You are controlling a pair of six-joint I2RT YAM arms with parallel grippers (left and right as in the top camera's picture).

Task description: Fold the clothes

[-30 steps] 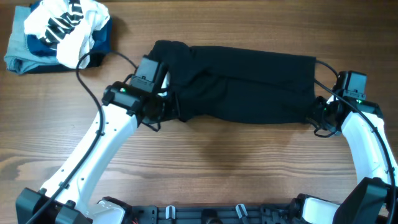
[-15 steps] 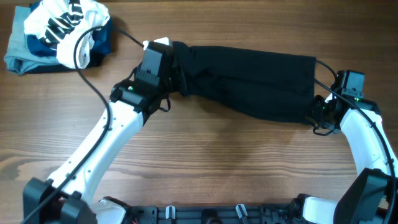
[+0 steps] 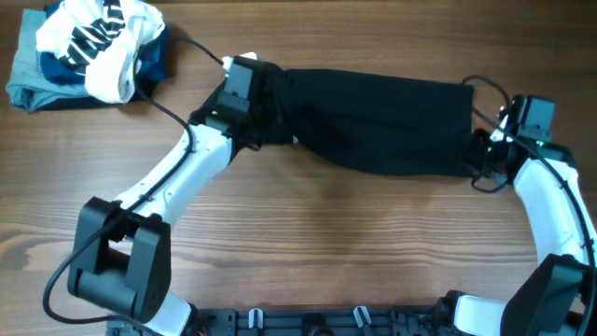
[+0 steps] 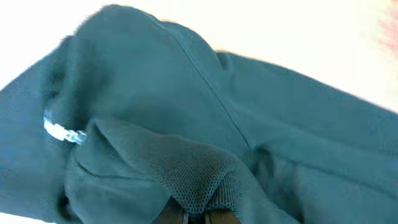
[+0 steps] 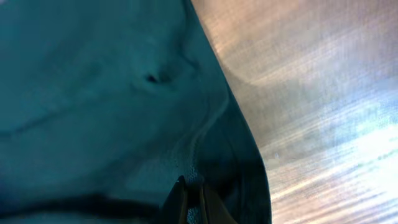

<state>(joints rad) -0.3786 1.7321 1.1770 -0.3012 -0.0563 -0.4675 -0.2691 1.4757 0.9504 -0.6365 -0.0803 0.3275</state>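
I should first carry the pinched mesh fold outward with my left gripper and then let go of it, to get it to the black T-shirt's far edge (image 3: pixel 284 73) (image 4: pixel 198 48).
The black T-shirt (image 3: pixel 373 117) lies as a long band across the far middle of the table. My left gripper (image 3: pixel 254 101) is shut on its left end, near the top left corner of the band. The left wrist view shows mesh fabric (image 4: pixel 199 180) pinched between the fingers (image 4: pixel 198 219) and a small white mark (image 4: pixel 62 132) on the cloth. My right gripper (image 3: pixel 478 157) is shut on the shirt's right end. The right wrist view shows a fold of cloth (image 5: pixel 124 112) caught between the fingers (image 5: pixel 193 208).
A white garment with black lettering (image 3: pixel 98 42) lies on folded navy and light-blue garments (image 3: pixel 33 79) at the far left corner. Bare wooden table (image 3: pixel 354 243) lies in front of the shirt. Black cables trail from both arms.
My left gripper has carried the shirt's left edge away from me and to the right, folding it up onto the band. My right gripper has shifted slightly away from me with the right end.
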